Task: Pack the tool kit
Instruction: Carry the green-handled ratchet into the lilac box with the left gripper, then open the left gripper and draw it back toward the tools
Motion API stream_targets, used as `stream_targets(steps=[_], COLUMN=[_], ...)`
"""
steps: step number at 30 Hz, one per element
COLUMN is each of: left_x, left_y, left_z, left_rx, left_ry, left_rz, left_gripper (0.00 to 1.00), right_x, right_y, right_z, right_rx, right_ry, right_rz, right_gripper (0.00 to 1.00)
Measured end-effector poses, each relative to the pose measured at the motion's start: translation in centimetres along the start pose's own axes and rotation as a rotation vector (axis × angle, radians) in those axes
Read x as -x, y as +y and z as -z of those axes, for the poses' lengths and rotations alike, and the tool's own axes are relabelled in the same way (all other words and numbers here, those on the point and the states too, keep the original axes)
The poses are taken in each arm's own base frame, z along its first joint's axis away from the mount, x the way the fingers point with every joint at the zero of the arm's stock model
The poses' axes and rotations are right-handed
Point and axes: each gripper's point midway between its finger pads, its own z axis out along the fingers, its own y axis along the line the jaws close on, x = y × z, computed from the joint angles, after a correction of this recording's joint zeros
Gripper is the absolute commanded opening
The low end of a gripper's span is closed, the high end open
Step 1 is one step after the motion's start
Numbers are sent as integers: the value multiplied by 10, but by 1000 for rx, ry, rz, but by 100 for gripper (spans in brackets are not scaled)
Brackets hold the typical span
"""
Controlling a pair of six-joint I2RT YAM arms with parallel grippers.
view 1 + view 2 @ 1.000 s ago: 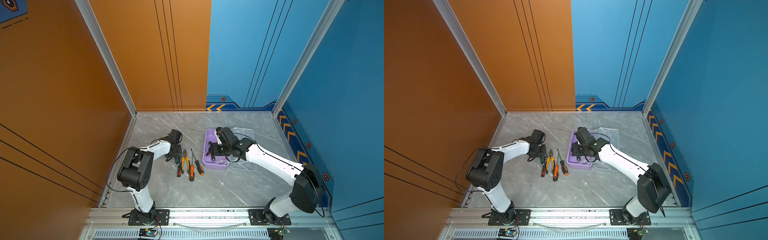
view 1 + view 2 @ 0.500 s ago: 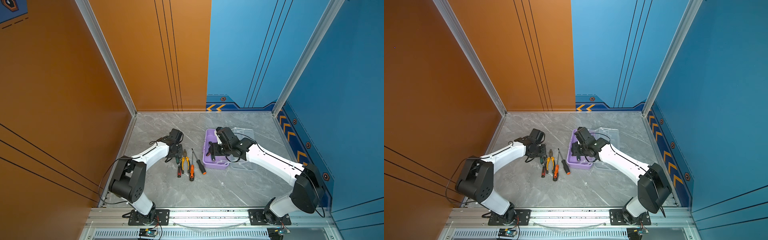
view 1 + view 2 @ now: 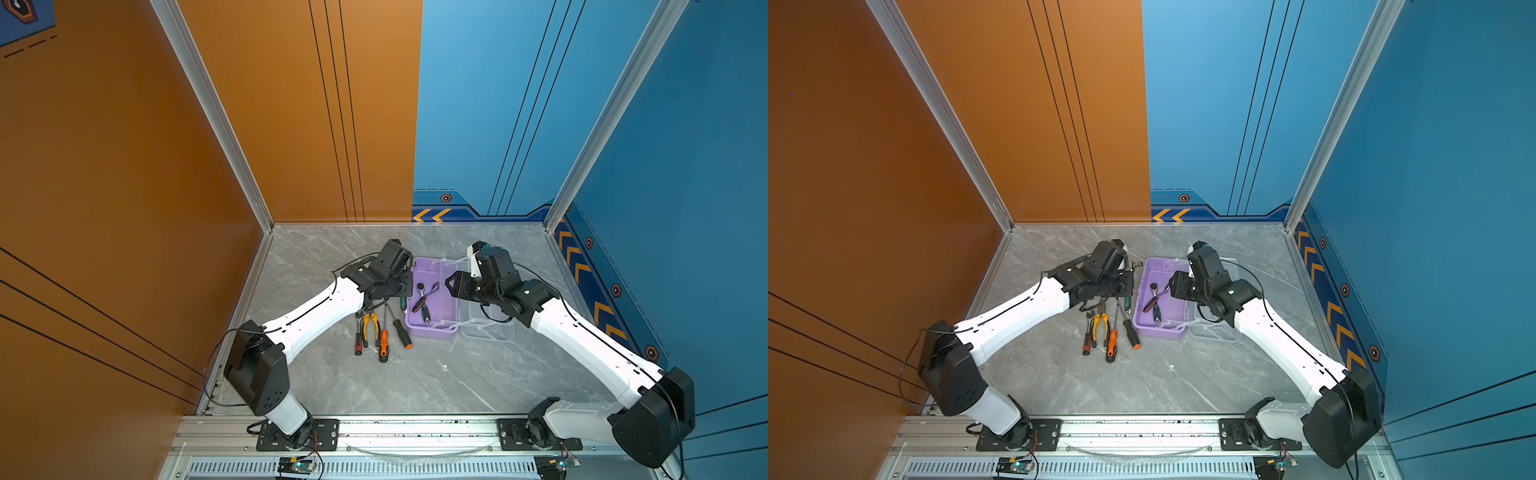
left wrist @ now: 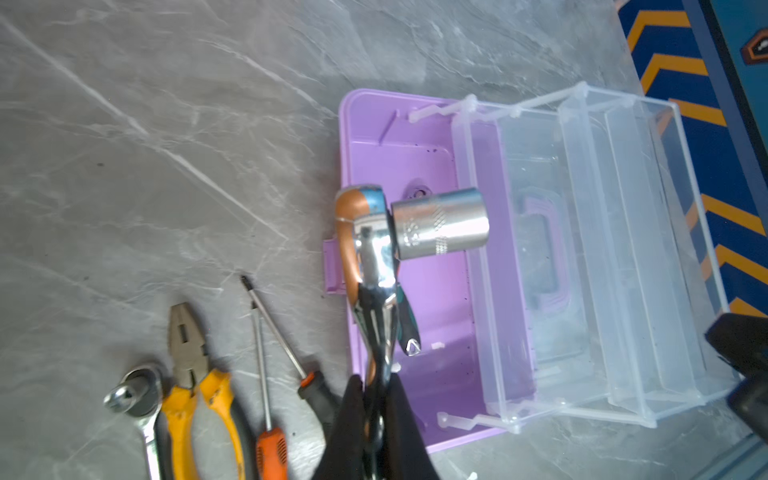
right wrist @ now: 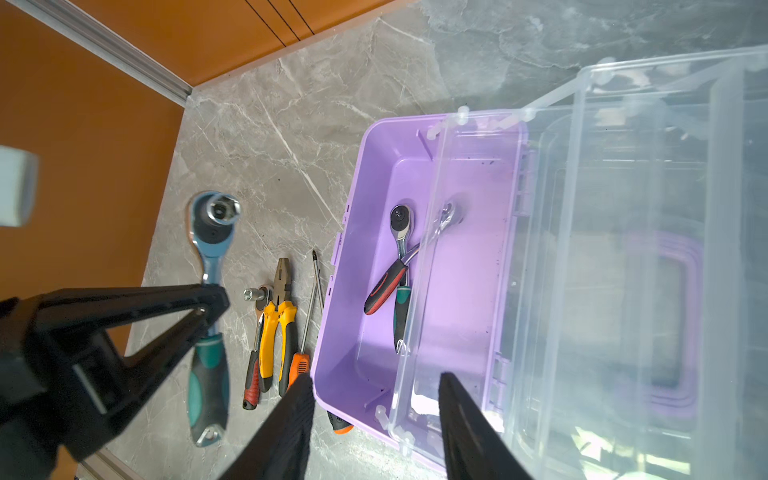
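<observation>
I will next carry the green-handled wrench's stem with my left gripper across the case's rim and down over the crossed wrenches, which are below it. I will release the stem where similar tools rest.
The lilac case (image 3: pixel 432 330) lies open on the floor, its clear lid (image 3: pixel 486 328) folded out to the right. Two ratchet wrenches (image 3: pixel 426 295) lie crossed inside it, also in the right wrist view (image 5: pixel 399 249). My left gripper (image 4: pixel 376 399) is shut on the shaft of a green-handled ratchet wrench (image 4: pixel 374 237) with a steel socket (image 4: pixel 440 224), held by the case's left rim (image 3: pixel 1128 282). My right gripper (image 5: pixel 376 378) stands open above the case's right side (image 3: pixel 451 286), holding nothing.
Left of the case, a row of tools lies on the grey floor: a small red-handled wrench (image 3: pixel 358 340), yellow-handled pliers (image 3: pixel 370 326), an orange screwdriver (image 3: pixel 383 345) and a black-handled screwdriver (image 3: pixel 402 334). Orange and blue walls enclose the floor.
My left arm has carried the green-handled wrench from above the row of tools rightward to the case's left rim. My right gripper has drawn back a little to the right.
</observation>
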Motion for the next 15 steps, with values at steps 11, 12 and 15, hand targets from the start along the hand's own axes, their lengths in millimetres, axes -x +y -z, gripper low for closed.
stream_targets(steps=[11, 12, 15], left_x=[-28, -30, -34], left_y=[-19, -18, -13], left_z=[-102, -107, -122], left_rx=[33, 36, 43], left_ry=[171, 183, 210], left_rz=[-34, -31, -21], left_gripper=[0, 0, 0], right_x=[-10, -11, -12], right_y=[-14, -14, -15], right_z=[-3, -3, -2], right_rx=[-17, -18, -19], right_ry=[24, 25, 25], right_rz=[-23, -23, -23], right_gripper=[51, 51, 51])
